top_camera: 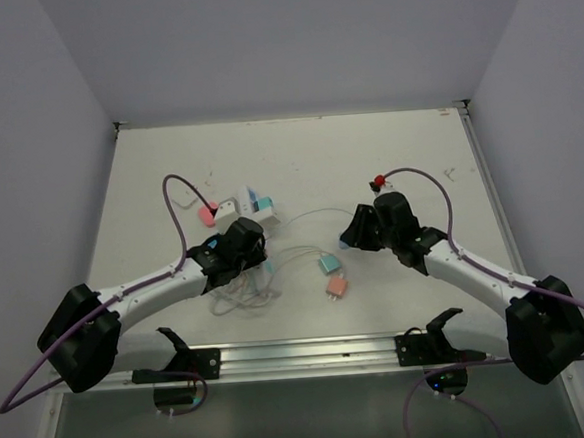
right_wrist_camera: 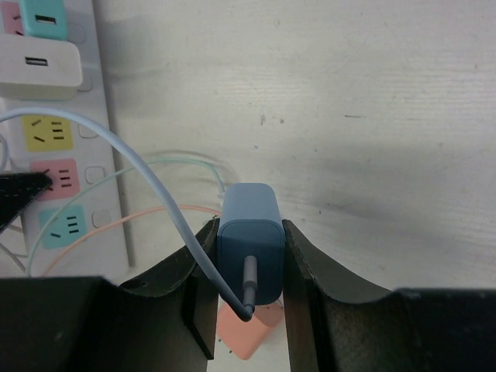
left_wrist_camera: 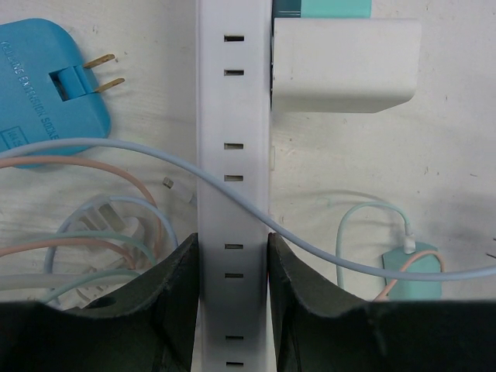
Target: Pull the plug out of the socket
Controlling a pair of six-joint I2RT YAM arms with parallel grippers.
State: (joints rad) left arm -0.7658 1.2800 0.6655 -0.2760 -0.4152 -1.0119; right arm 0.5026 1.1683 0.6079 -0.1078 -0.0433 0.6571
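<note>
The blue plug is off the socket (left_wrist_camera: 232, 155), so my right gripper needs to move down and back next and release it on the bare tabletop beside the loose teal plug.
The socket (left_wrist_camera: 232, 155) is a long white power strip, and my left gripper (left_wrist_camera: 231, 244) is shut on its two long sides. Its pastel outlet faces (right_wrist_camera: 54, 178) show at the left of the right wrist view. A white plug cube (left_wrist_camera: 345, 66) and a teal one (right_wrist_camera: 43, 15) sit in the strip. My right gripper (right_wrist_camera: 249, 229) is shut on a blue plug (right_wrist_camera: 248, 225), held clear of the socket over the bare table. A pale blue cable (right_wrist_camera: 155, 186) trails from this plug toward the strip. From above, the left gripper (top_camera: 236, 245) and right gripper (top_camera: 351, 233) are well apart.
A loose teal plug (top_camera: 326, 264) and a pink plug (top_camera: 337, 287) lie between the arms. A blue flat plug (left_wrist_camera: 46, 85) with bare prongs lies left of the strip. Coiled pastel cables (left_wrist_camera: 101, 232) lie by the left gripper. A pink piece (top_camera: 208, 215) lies left of the strip.
</note>
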